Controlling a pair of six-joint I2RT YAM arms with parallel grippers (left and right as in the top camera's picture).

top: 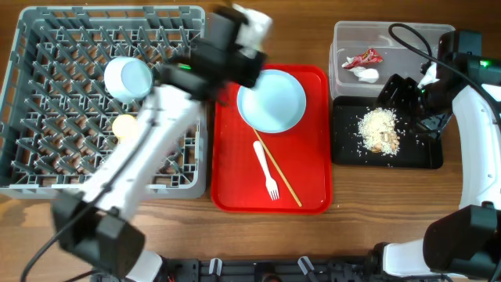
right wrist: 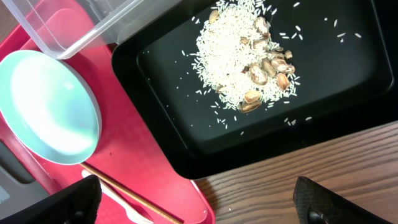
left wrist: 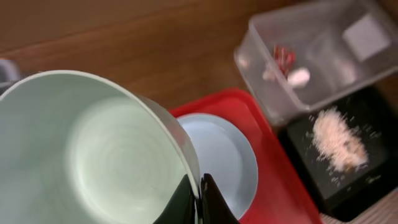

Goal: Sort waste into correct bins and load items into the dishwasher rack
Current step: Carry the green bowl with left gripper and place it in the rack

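My left gripper is to swing next from the red tray to free pegs at the grey rack's far end point(top: 162, 53) by the second bowl, and then it should tilt and go down.
My left gripper point(left wrist: 200, 198) is shut on the rim of a pale mint bowl point(left wrist: 87, 149) and holds it tilted in the air above the back of the red tray point(top: 231, 164); from overhead the gripper point(top: 237, 35) and bowl point(top: 254, 22) show there. The pale-blue plate point(top: 272, 98), white fork point(top: 266, 168) and chopstick point(top: 279, 174) lie on the red tray. A second bowl point(top: 129, 78) and the yellow cup point(top: 124, 125) sit in the grey rack point(top: 47, 47). My right gripper point(right wrist: 199, 211) is open and empty over the black tray point(top: 423, 157).
The clear tub point(top: 348, 39) at the back right holds the red wrapper point(top: 364, 57) and white tissue point(top: 365, 74). The black tray point(right wrist: 348, 93) holds the beige scraps point(right wrist: 249, 68). My left arm crosses the rack's right side.
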